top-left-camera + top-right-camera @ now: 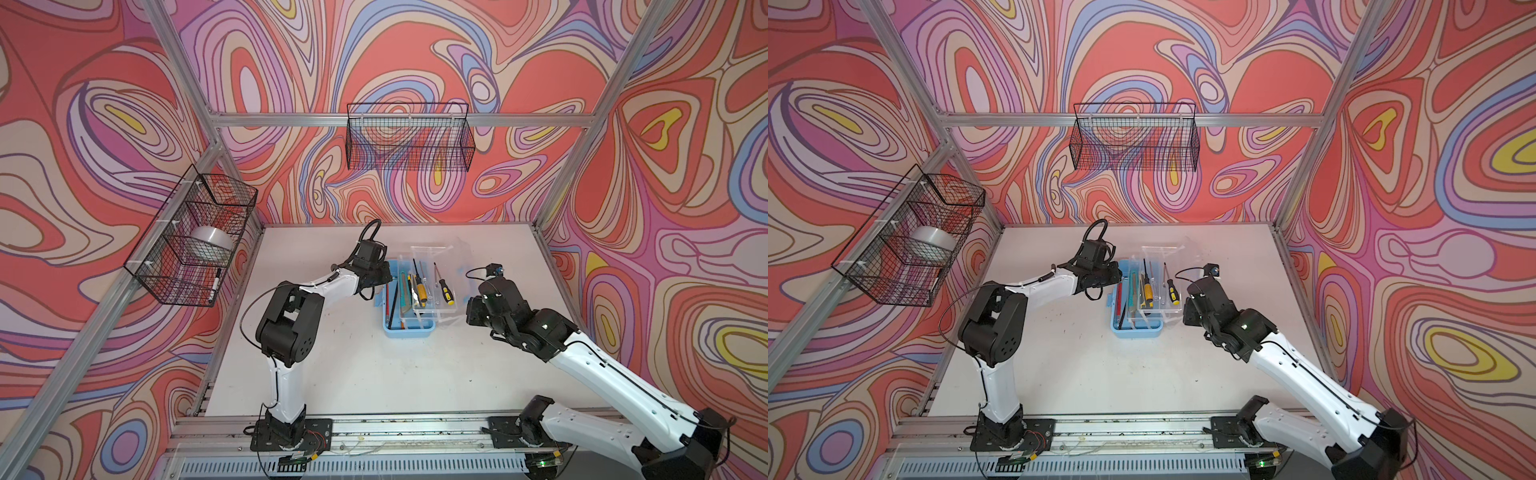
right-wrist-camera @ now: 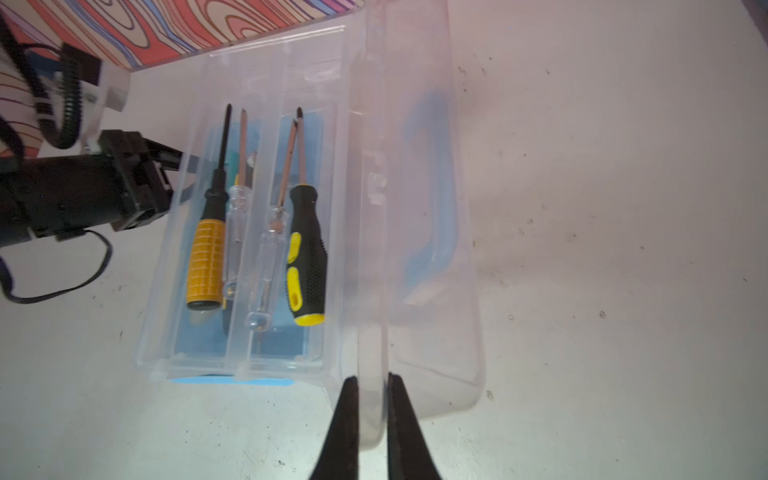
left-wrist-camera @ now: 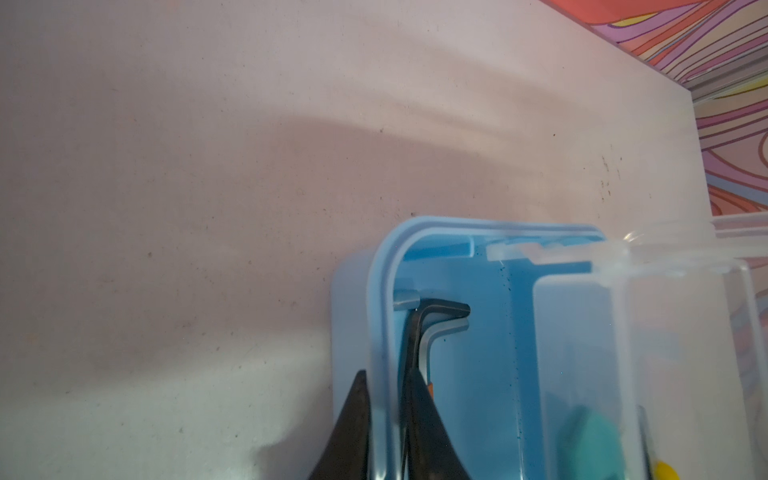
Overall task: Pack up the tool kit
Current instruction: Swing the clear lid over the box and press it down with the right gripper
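My right gripper swings the lid over onto the case's held side [image 1: 385, 310] next and releases, covering the case's open base, since that side lies across the tray from it.
The light-blue tool kit case [image 1: 409, 330] [image 1: 1136, 332] sits open mid-table. Its clear tray [image 2: 249, 361] holds a yellow-handled screwdriver [image 2: 205, 266], a black-and-yellow one [image 2: 307, 249] and two clear ones. Utility knives [image 1: 405, 291] and a red pencil [image 1: 386, 297] lie in the base, and two hex keys [image 3: 432, 320] rest in a corner. My left gripper [image 3: 388, 374] [image 1: 384, 278] is shut on the case's side wall [image 3: 380, 332], one finger outside and one inside. At the case's right side, my right gripper [image 2: 372, 377] is shut on the edge of the clear lid [image 2: 432, 291].
A black wire basket [image 1: 409, 137] hangs on the back wall. Another basket [image 1: 166, 286] on the left frame holds a white bowl [image 1: 210, 243] and a marker [image 1: 215, 284]. The white table [image 1: 353, 374] is bounded by aluminium rails.
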You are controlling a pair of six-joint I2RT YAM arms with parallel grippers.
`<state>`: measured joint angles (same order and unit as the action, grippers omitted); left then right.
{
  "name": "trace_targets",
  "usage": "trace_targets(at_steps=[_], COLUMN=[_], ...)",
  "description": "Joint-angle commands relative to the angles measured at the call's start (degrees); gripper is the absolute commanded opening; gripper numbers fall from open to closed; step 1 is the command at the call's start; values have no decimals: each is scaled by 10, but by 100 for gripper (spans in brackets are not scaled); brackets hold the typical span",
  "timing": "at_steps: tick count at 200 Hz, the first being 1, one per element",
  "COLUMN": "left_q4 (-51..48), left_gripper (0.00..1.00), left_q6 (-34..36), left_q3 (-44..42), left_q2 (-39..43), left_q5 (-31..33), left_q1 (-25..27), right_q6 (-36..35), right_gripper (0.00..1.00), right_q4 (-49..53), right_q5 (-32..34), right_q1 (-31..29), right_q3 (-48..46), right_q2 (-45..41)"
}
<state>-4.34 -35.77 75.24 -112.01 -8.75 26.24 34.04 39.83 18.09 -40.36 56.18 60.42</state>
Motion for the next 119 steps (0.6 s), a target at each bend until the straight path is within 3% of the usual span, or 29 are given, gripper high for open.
trace_targets(at_steps=[1, 44, 119], left_q4=[21, 36, 40], left_gripper=[17, 16, 16], left_q6=[-1, -10, -19], left_q3=[10, -11, -50], left_q2=[16, 30, 70], left_q5=[-91, -95, -71], left_q1=[32, 32, 32], right_q6=[-19, -25, -21], right_gripper=[0, 0, 0], right_q4=[-92, -120, -127], right_q5=[-97, -96, -93], right_q1=[-70, -133, -144], right_q3=[23, 66, 85], right_q2=[54, 124, 149])
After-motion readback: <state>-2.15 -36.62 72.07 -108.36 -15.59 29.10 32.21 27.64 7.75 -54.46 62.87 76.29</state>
